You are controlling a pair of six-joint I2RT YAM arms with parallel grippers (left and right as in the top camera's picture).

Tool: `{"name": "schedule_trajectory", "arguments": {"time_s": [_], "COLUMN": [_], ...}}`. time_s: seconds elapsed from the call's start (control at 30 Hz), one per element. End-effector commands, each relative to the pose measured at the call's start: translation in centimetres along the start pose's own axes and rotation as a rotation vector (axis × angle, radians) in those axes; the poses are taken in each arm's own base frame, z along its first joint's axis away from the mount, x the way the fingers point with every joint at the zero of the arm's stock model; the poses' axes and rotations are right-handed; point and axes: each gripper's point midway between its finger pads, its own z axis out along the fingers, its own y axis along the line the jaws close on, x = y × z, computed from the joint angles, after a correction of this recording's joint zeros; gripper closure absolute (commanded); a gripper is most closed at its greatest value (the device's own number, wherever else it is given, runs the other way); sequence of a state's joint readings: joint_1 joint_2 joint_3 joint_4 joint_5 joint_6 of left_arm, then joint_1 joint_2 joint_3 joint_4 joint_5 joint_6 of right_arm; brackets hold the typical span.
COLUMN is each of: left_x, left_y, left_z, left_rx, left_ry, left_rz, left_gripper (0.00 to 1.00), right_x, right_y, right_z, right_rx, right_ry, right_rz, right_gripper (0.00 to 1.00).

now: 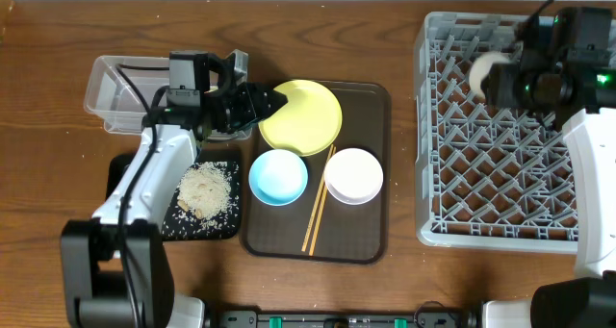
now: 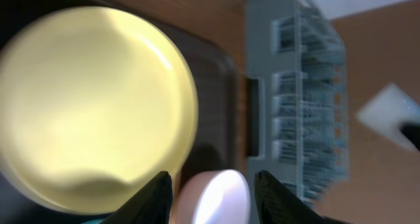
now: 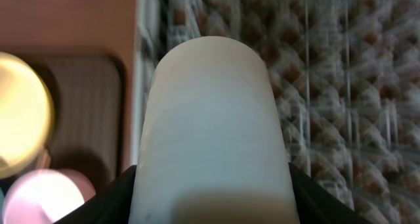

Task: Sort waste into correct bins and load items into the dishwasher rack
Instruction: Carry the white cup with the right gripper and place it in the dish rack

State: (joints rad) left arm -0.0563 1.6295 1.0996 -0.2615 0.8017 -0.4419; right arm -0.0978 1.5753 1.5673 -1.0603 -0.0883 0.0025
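Note:
My right gripper will next move back over the grey dishwasher rack (image 1: 500, 222) toward the rack's near edge, then turn and lower the cup onto the rack's empty pegs.
My right gripper (image 1: 500, 78) is shut on the small pale cup (image 1: 481, 71) and holds it over the far left part of the grey dishwasher rack (image 1: 500, 222); the cup fills the right wrist view (image 3: 213, 132). My left gripper (image 1: 279, 102) is open and empty at the left edge of the yellow plate (image 1: 306, 116), which also shows in the left wrist view (image 2: 92, 106). The light blue bowl (image 1: 278, 176), the white bowl (image 1: 354, 175) and the chopsticks (image 1: 318, 198) lie on the brown tray. Rice grains (image 1: 207, 189) lie in the black tray (image 1: 226, 227). The wrapper and the scrap are out of view.
The clear tub (image 1: 111, 88) stands at the far left, behind my left arm. The dark brown serving tray (image 1: 371, 241) lies between the bins and the rack. The rack also shows in the left wrist view (image 2: 295, 99).

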Motion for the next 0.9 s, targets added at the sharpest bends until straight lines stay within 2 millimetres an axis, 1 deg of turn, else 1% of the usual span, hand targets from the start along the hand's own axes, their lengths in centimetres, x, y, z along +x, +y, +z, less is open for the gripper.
{"name": "schedule_trajectory", "arguments": {"time_s": [0.0, 0.07, 0.17, 0.27, 0.3, 0.37, 0.53, 0.7, 0.87], "left_x": [-1.4, -1.2, -1.0, -0.7, -0.6, -0.4, -0.2, -0.2, -0.2], "left_y": [0.5, 1.7, 3.0, 3.4, 3.4, 3.5, 3.6, 3.6, 3.6], "left_z": [-2.2, -3.7, -5.3, -6.3, -6.4, -6.4, -6.4, -6.4, -6.4], "left_rx": [-0.144, -0.255, -0.373, -0.425, -0.428, -0.432, -0.435, -0.435, -0.435], "left_ry": [-0.101, -0.127, -0.155, -0.164, -0.162, -0.154, -0.147, -0.147, -0.147], "left_rz": [0.117, 0.128, 0.122, 0.114, 0.113, 0.107, 0.102, 0.102, 0.102], "left_gripper": [0.56, 0.56, 0.55, 0.55, 0.55, 0.55, 0.55, 0.55, 0.55], "right_x": [1.4, 3.1, 4.5, 5.4, 5.7, 6.3, 8.7, 11.0, 12.9], "right_y": [-2.0, -3.4, -4.9, -6.5, -6.9, -7.7, -9.6, -10.7, -11.0], "right_z": [-1.3, -1.6, -2.1, -2.5, -2.5, -2.7, -3.3, -2.6, -1.4], "right_rx": [0.095, 0.179, 0.24, 0.263, 0.264, 0.251, 0.266, 0.279, 0.28], "right_ry": [0.051, 0.116, 0.163, 0.191, 0.198, 0.217, 0.294, 0.359, 0.409], "right_rz": [0.009, 0.053, 0.134, 0.222, 0.238, 0.277, 0.361, 0.422, 0.44], "right_gripper": [0.62, 0.62, 0.6, 0.6, 0.6, 0.56, 0.58, 0.57, 0.57]}}
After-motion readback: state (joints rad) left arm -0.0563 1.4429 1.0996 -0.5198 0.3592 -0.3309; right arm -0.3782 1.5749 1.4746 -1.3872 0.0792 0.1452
